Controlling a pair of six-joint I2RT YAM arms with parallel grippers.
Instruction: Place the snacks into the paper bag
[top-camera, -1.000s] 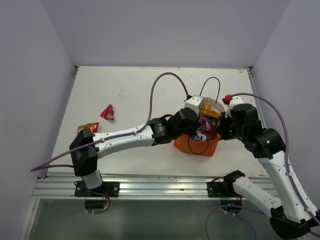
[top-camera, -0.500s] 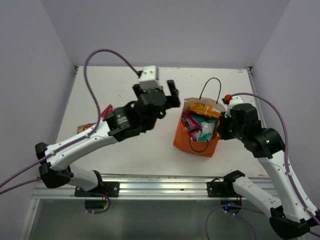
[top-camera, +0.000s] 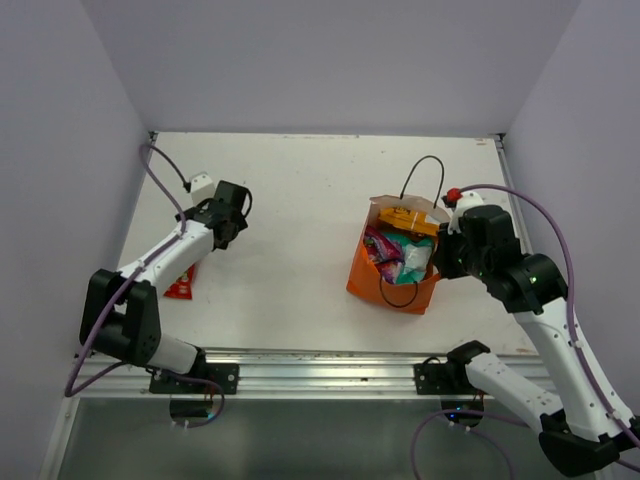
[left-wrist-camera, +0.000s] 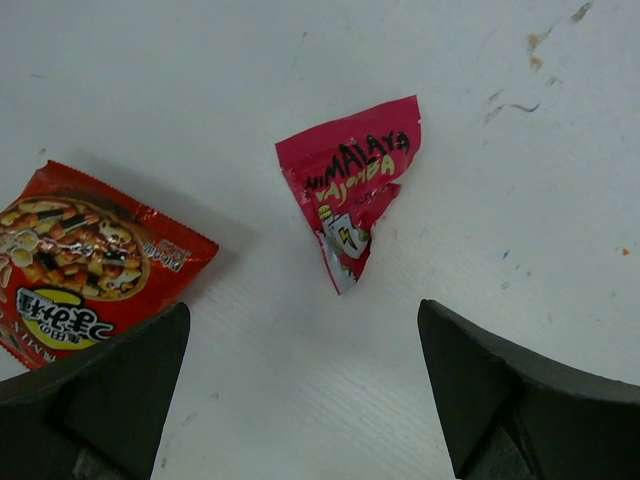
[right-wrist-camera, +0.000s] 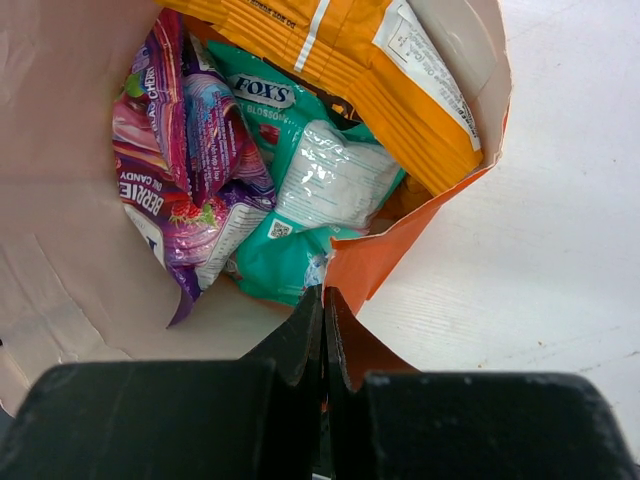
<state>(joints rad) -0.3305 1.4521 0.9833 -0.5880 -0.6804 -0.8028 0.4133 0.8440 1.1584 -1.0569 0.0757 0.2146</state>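
My left gripper lowers its open fingers onto the narrow end of the small red packet next, since that end points toward the gap between them.
The orange paper bag (top-camera: 392, 272) stands right of centre with its mouth open. Inside it lie a purple-pink packet (right-wrist-camera: 185, 170), a teal packet (right-wrist-camera: 310, 190) and an orange-yellow packet (right-wrist-camera: 370, 70). My right gripper (right-wrist-camera: 325, 300) is shut on the bag's near rim (right-wrist-camera: 372, 262), at the bag's right side (top-camera: 441, 260) in the top view. My left gripper (left-wrist-camera: 300, 400) hangs open and empty over the table's left side (top-camera: 230, 212). Just beyond its fingertips lies a small red packet (left-wrist-camera: 352, 190). An orange-red snack packet (left-wrist-camera: 80, 262) lies left of that one and also shows from above (top-camera: 181, 284).
The bag's black cord handles loop out at its far side (top-camera: 420, 175) and its near side (top-camera: 398, 294). Grey walls close in the white table (top-camera: 290, 200) on three sides. A metal rail (top-camera: 300, 375) runs along the near edge.
My left gripper opened over the bag, left the purple-pink packet inside, then swung far left to hover over the small red packet. The right arm has not moved.
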